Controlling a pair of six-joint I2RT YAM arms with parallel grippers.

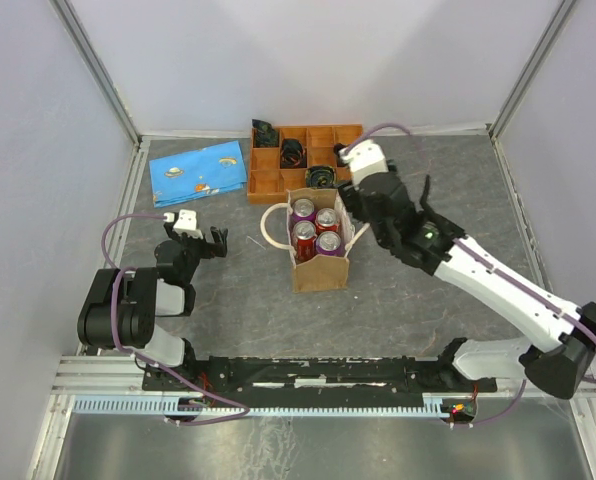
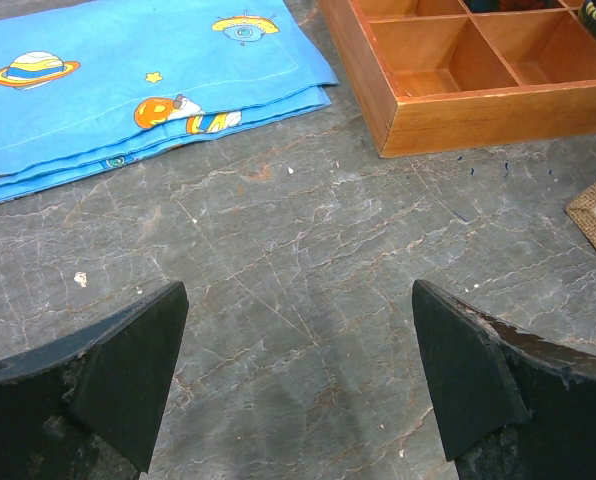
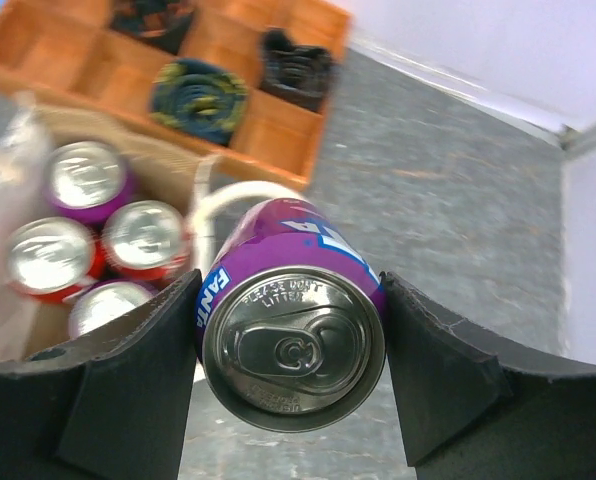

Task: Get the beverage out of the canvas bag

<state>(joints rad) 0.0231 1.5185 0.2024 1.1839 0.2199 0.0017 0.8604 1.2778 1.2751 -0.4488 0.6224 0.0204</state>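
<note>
The robot's right gripper needs to move away from the bag next, then down onto the open bare table, because the can still hangs by the bag's rope handle.
The canvas bag stands upright mid-table, tan with white rope handles, and several red and purple cans stand inside it. My right gripper is shut on a purple Fanta can, the beverage, gripping its sides near the top. It holds the can in the air just right of the bag, over bare table. In the top view my right gripper hides that can. The left gripper hovers open and empty over the table left of the bag; its fingers stand wide apart.
An orange wooden compartment tray with dark rolled items sits behind the bag. A blue space-print cloth lies at the back left. The tray's corner and the cloth lie ahead of the left gripper.
</note>
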